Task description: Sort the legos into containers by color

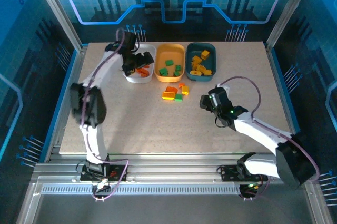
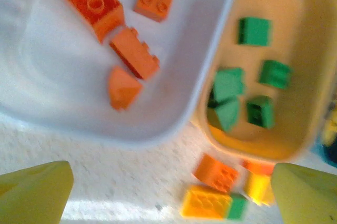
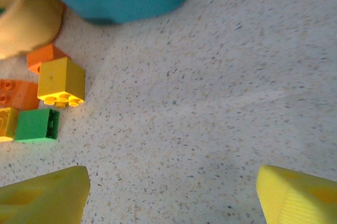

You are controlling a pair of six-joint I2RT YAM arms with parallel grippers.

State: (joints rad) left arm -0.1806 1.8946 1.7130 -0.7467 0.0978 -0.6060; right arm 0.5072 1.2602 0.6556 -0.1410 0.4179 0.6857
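The yellow brick at its edge is the outermost one of the loose pile. I need to move my right gripper across toward the pile first, then down over that brick.
Three containers stand in a row at the back: a white tray with orange-red legos, an orange-yellow tray with green legos, and a dark teal tray with yellow legos. Loose legos in orange, yellow and green lie on the table just in front of the trays. My left gripper hangs open over the white tray's near rim, nothing between its yellow fingers. Right of the loose pile, my right gripper stands open and holds nothing.
In the right wrist view a yellow brick, a green brick and orange bricks lie left of the fingers, below the teal tray. Speckled tabletop stretches toward the arm bases. Metal frame rails border it.
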